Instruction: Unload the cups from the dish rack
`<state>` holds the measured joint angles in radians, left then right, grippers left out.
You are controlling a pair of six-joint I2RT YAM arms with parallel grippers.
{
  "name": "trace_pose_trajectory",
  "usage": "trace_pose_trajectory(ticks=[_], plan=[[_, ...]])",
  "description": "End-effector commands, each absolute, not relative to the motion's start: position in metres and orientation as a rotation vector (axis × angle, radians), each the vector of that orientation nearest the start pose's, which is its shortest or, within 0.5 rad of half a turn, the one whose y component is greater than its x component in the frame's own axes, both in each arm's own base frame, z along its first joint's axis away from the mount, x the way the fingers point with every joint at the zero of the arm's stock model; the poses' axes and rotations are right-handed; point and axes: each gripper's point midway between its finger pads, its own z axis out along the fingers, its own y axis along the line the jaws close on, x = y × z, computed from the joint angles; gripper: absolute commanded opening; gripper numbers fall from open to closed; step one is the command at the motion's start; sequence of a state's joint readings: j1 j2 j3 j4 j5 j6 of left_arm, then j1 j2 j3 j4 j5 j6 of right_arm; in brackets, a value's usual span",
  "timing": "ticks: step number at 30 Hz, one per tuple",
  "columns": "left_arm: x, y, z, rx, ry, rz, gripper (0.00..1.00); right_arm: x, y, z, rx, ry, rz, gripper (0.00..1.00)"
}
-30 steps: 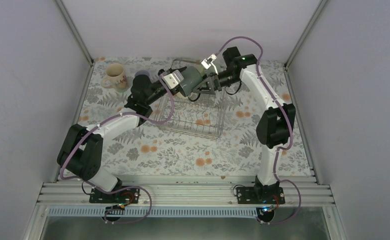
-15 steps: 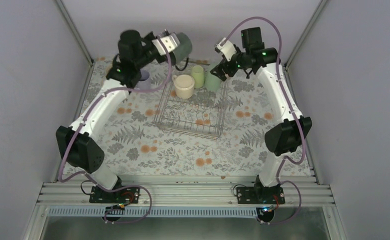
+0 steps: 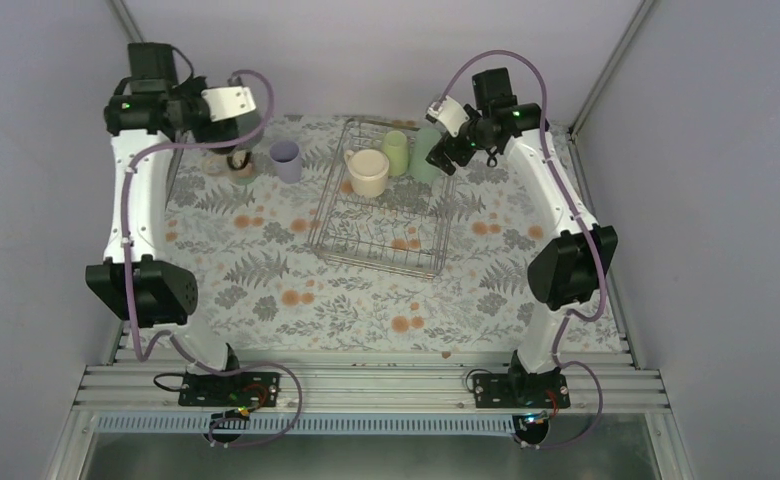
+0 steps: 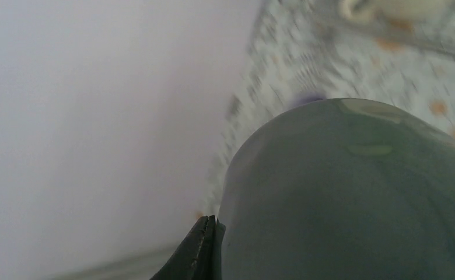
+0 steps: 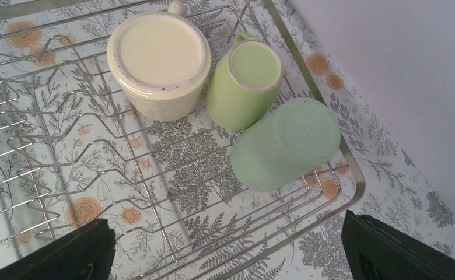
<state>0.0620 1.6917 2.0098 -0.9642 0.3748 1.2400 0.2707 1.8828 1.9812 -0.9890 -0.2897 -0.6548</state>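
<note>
The flowered cloth is bare on the beige mug's near side, so the left gripper should next move back and down to put the dark grey-green cup [image 4: 353, 198] there.
The dish rack [image 3: 381, 238] stands at the table's far middle. A cream cup [image 3: 369, 172] and two pale green cups [image 3: 395, 152] [image 3: 424, 158] sit upside down in its far end. They also show in the right wrist view: the cream cup [image 5: 158, 58] and the green cups [image 5: 242, 81] [image 5: 286, 143]. My right gripper [image 3: 448, 137] hangs open above the rack's far right corner [image 5: 231, 256]. My left gripper [image 3: 224, 128] is raised at the far left, shut on the dark grey-green cup [image 4: 353, 198]; one finger [image 4: 205, 248] presses its side.
A lavender cup [image 3: 285, 160] stands on the flowered cloth left of the rack. A beige mug [image 3: 240, 167] is beside it, partly hidden under my left gripper. White walls close the back and both sides.
My left arm has carried the dark grey-green cup from over the rack up and left to the far left corner. My right gripper has drawn back to the rack's far right corner, open.
</note>
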Motion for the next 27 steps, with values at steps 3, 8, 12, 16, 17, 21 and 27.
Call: trace_pose_trajectory(ticks=[3, 8, 12, 16, 17, 21, 27], plan=[[0.413, 0.018, 0.295, 1.536, 1.933, 0.225, 0.03, 0.456, 0.194, 0.268, -1.248, 2.045, 0.192, 1.0], [0.396, 0.033, 0.227, 1.56, 2.101, 0.186, 0.02, 0.47, 0.19, 0.262, -1.229, 2.057, 0.119, 1.0], [0.393, 0.042, 0.18, 1.566, 2.24, 0.13, 0.02, 0.474, 0.189, 0.258, -1.231, 2.058, 0.105, 1.0], [0.395, 0.055, 0.144, 1.581, 2.352, 0.124, 0.02, 0.478, 0.189, 0.252, -1.234, 2.062, 0.094, 1.0], [0.395, 0.057, 0.136, 1.586, 2.372, 0.125, 0.02, 0.479, 0.189, 0.249, -1.235, 2.068, 0.096, 1.0], [0.395, 0.069, 0.108, 1.59, 2.482, 0.132, 0.02, 0.485, 0.192, 0.24, -1.236, 2.081, 0.108, 1.0], [0.403, 0.094, 0.07, 1.584, 2.582, 0.275, 0.02, 0.492, 0.199, 0.241, -1.222, 2.076, 0.14, 1.0]])
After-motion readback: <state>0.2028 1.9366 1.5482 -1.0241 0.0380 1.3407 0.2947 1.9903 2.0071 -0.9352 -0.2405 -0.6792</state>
